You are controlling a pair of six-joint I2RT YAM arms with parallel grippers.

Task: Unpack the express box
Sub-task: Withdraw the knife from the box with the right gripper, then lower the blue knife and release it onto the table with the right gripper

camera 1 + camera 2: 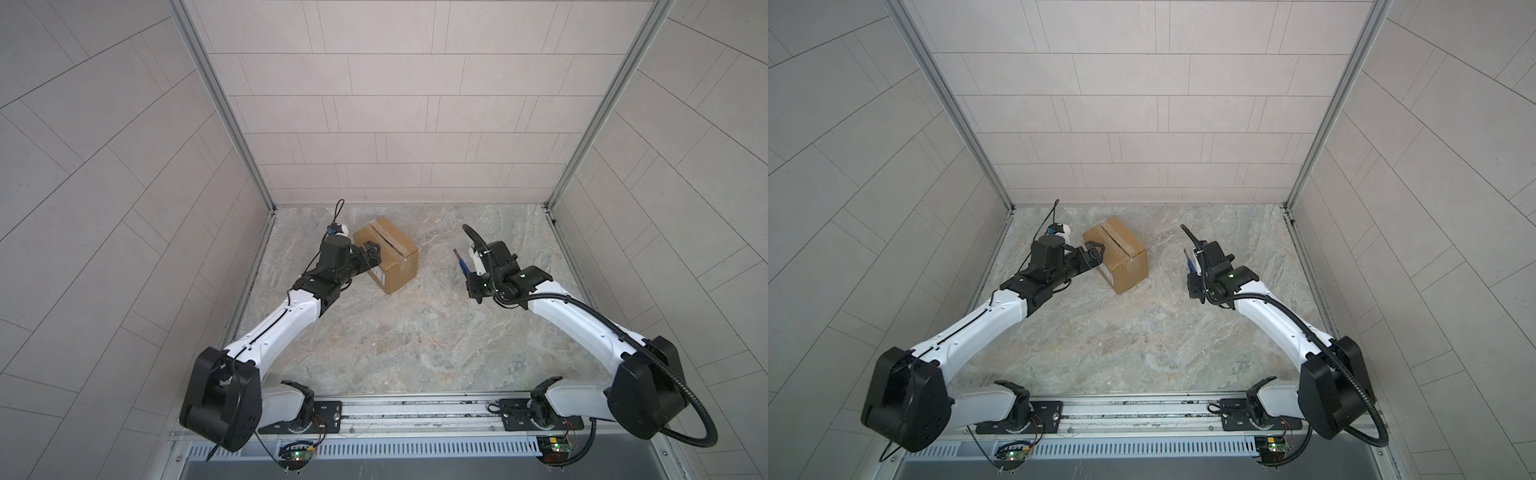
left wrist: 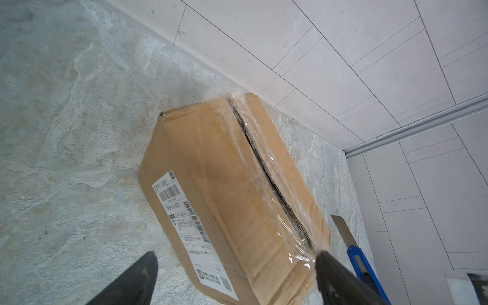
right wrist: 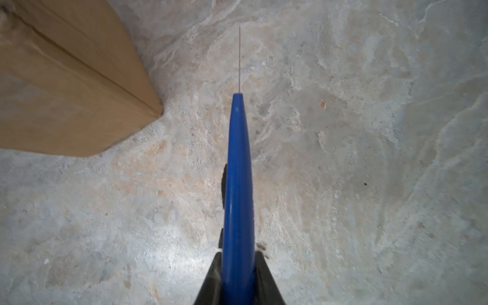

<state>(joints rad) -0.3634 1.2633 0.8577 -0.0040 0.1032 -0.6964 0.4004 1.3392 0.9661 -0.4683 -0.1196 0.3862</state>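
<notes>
The right gripper lowers the blue utility knife [image 1: 463, 264] outward onto the clear tabletop beside the express box next and releases it, since that spot lies below and outward.
The express box [image 1: 395, 266] [image 1: 1127, 268], a small brown carton, sits on the stone tabletop at back left. In the left wrist view the express box [image 2: 224, 184] shows a dark slit along its clear-taped top seam and a white label [image 2: 190, 227] on its side. My left gripper [image 1: 370, 254] [image 1: 1095, 252] [image 2: 235, 254] is open and hovers just off the carton's left side; neither finger [image 2: 335, 274] touches it. My right gripper [image 1: 471, 276] [image 1: 1194, 276] [image 3: 239, 254] is shut on a blue utility knife [image 1: 463, 264] [image 3: 239, 171], blade out, to the right of the box [image 3: 66, 79].
Tiled walls enclose the table on the left, back and right; the back wall [image 2: 317, 66] runs close behind the carton. A metal rail [image 1: 415, 409] with both arm bases lines the front edge. Bare tabletop [image 1: 415, 332] lies between the arms.
</notes>
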